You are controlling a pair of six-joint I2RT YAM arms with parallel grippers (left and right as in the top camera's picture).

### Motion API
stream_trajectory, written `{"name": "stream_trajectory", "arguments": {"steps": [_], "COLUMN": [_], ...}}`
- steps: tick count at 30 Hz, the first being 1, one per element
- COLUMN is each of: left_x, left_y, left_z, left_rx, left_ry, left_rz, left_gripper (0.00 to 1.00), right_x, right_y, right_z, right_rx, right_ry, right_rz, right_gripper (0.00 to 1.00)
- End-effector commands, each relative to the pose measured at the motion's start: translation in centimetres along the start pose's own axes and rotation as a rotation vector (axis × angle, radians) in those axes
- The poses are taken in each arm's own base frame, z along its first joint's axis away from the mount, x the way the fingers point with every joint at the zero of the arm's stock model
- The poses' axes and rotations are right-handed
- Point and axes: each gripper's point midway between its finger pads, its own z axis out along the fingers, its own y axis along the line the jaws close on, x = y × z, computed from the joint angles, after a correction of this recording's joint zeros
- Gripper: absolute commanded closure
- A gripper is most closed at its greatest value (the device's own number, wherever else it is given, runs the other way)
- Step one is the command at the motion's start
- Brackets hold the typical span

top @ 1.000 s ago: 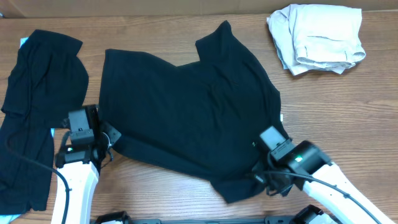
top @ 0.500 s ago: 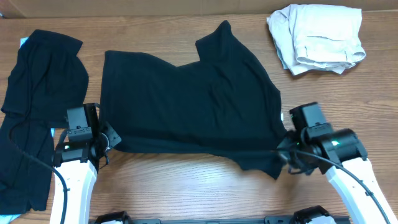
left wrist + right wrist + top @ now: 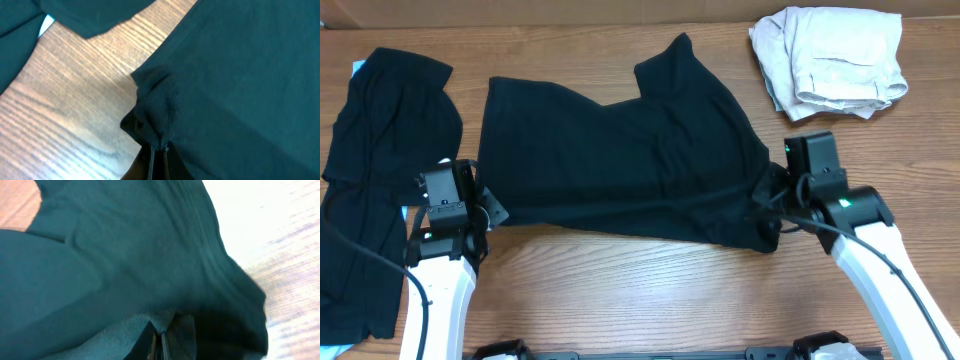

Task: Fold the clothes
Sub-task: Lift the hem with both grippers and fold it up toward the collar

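Observation:
My left gripper should next move a little away from my base to bring the pinched near corner over the spread shirt, and then open.
A large black T-shirt (image 3: 620, 150) lies spread on the wooden table, its near edge lifted and folded over. My left gripper (image 3: 480, 207) is shut on the shirt's near left corner; in the left wrist view the fabric (image 3: 160, 107) bunches between the fingers (image 3: 159, 155). My right gripper (image 3: 770, 200) is shut on the shirt's near right corner; in the right wrist view the cloth (image 3: 125, 255) is pinched between the fingers (image 3: 159, 342). A second black garment (image 3: 375, 170) lies at the far left.
A folded beige garment (image 3: 835, 60) sits at the back right. Bare wooden table (image 3: 640, 290) runs along the front, between the two arms.
My right gripper has pulled its end of the shirt's near edge up and away from me, while the left one has barely moved. The right gripper moved back and slightly to the right, dragging its corner; the hem now lies straighter.

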Motion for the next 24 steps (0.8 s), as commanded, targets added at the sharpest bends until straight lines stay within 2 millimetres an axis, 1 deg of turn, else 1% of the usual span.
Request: {"name": "stream_trajectory", "arguments": {"steps": [1,3,4,6,10,12,15,17,21,24], "left_x": [-1.4,-1.7,-2.0,-2.4,-3.4,-3.8,-4.7,-5.1,-5.4,-5.8], "left_y": [0.1,-0.3,-0.6,-1.2,-2.1,-2.5,-3.2,-3.2,-2.2,-1.6], "left_z": [0.9,2.0,3.2,4.5,6.3,6.6,6.5,6.4,6.5,6.4], "left_rx": [-0.033,-0.032,-0.03,-0.021,-0.003,0.01,0.042,0.042,-0.014,-0.054], "left_ry": [-0.031,-0.031,-0.035,-0.043,-0.078,-0.096,-0.129,-0.14,-0.162,-0.186], "left_rz": [0.011,0.012,0.01,0.008,0.003,-0.001,-0.008,-0.01,-0.014,-0.021], "left_gripper": [0.96,0.96,0.96,0.96,0.96,0.96,0.96,0.96,0.96,0.96], "right_x": [-1.1,-1.2,-1.5,-1.7,-1.9,-2.0,-2.1,-2.2,-2.7,-3.3], "right_y": [0.4,0.4,0.4,0.2,-0.3,-0.4,-0.5,-0.4,-0.1,-0.2], "right_z": [1.2,2.1,2.7,3.3,4.0,4.2,4.2,4.2,4.2,4.4], "right_rx": [0.012,0.016,0.023,0.04,0.071,0.08,0.088,0.084,0.069,0.085], "right_ry": [-0.008,-0.004,-0.006,-0.014,-0.017,-0.019,-0.023,-0.028,-0.048,-0.077], "right_rz": [-0.031,-0.034,-0.034,-0.037,-0.036,-0.036,-0.036,-0.036,-0.037,-0.035], "right_gripper": [0.96,0.96,0.96,0.96,0.96,0.96,0.96,0.96,0.96,0.96]}}
